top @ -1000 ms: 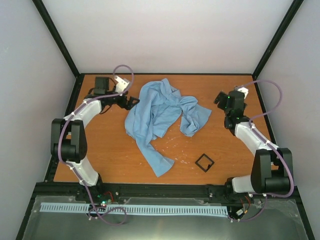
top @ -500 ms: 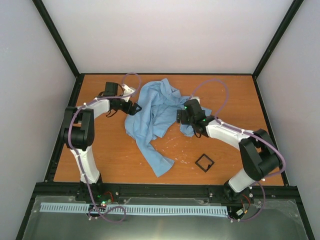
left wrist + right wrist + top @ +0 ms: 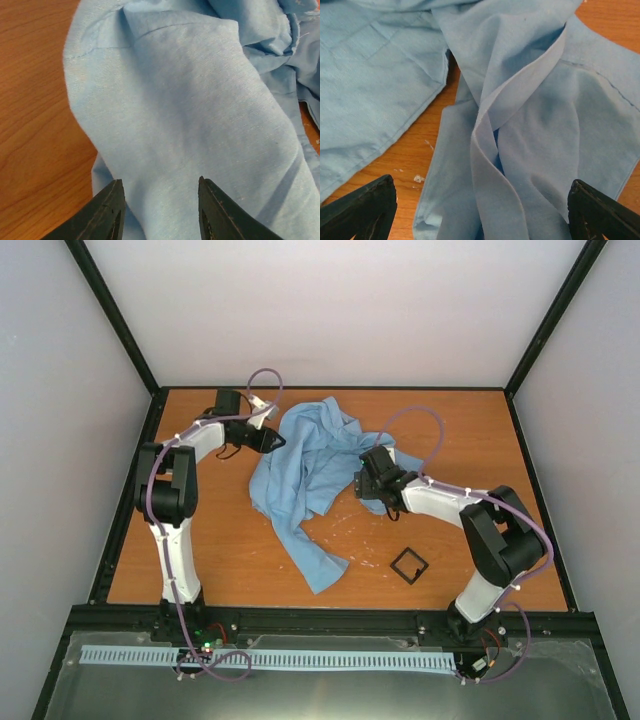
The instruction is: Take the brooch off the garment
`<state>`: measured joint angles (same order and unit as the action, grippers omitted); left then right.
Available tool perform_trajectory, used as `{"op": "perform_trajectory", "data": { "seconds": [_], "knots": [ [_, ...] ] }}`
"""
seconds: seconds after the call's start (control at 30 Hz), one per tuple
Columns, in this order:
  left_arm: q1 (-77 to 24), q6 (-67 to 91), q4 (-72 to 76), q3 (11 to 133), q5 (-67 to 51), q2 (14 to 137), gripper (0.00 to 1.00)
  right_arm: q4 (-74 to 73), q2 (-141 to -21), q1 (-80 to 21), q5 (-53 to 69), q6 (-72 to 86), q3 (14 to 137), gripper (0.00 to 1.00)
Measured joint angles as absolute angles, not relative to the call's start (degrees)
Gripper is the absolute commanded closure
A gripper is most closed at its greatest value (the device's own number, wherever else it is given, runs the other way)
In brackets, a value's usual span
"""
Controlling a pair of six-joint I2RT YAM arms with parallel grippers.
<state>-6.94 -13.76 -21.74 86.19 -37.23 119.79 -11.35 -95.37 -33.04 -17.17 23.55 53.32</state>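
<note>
Next, my right gripper shifts to the right in the top view and closes its open fingers on the sleeve's raised fold, since this fold stands between them.
The garment is a crumpled light blue shirt in the middle of the wooden table. The brooch is hidden in every view. My left gripper is at the garment's upper left edge. In the left wrist view its jaws stand partly apart, with a rise of blue cloth between the fingertips. My right gripper hangs low over the garment's right lobe. In the right wrist view it is wide open, straddling a folded band of cloth.
A small black hollow square frame lies on the table near the front right, apart from the garment. A long sleeve trails toward the front edge. Black rails border the table, with white walls behind.
My right arm swung in from the far right side to the garment's right lobe. My left gripper moved onto the garment's upper left edge and its jaws narrowed.
</note>
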Motion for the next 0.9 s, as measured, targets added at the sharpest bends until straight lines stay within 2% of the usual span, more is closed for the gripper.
{"op": "perform_trajectory", "data": {
  "seconds": [0.17,0.3,0.43,0.47,0.5,0.53,0.57,0.73,0.9],
  "knots": [
    [-6.9,-13.5,-23.9,88.5,-38.6,121.3,0.55,-12.4,-96.6,-32.4,-17.2,23.7,53.6,0.1],
    [-6.9,-13.3,-24.7,90.4,-39.2,123.5,0.6,-12.7,-96.6,-31.7,-17.1,24.1,53.6,0.1],
    [-6.9,-12.4,-25.7,91.7,-40.0,124.7,0.6,-12.7,-96.6,-31.1,-16.9,24.5,53.1,0.12],
    [-6.9,-12.3,-25.8,91.9,-40.2,124.8,0.7,-12.7,-96.5,-30.9,-16.8,24.6,52.9,0.13],
    [-6.9,-12.3,-26.0,92.2,-40.3,124.8,0.76,-12.7,-96.4,-30.7,-16.7,24.7,52.6,0.15],
    [-6.9,-12.1,-26.2,92.6,-40.4,124.8,0.89,-12.7,-96.3,-30.5,-16.5,24.9,52.3,0.17],
    [-6.9,-11.9,-26.3,93.0,-40.6,124.8,0.97,-12.7,-96.2,-30.3,-16.3,25.0,52.1,0.19],
    [-6.9,-11.2,-27.5,94.7,-42.8,124.9,0.99,-12.6,-96.2,-29.6,-15.7,25.6,51.4,0.27],
    [-6.9,-11.4,-29.3,95.1,-43.4,124.1,0.99,-12.7,-96.2,-28.8,-15.6,25.8,51.3,0.47]
  ]
}}
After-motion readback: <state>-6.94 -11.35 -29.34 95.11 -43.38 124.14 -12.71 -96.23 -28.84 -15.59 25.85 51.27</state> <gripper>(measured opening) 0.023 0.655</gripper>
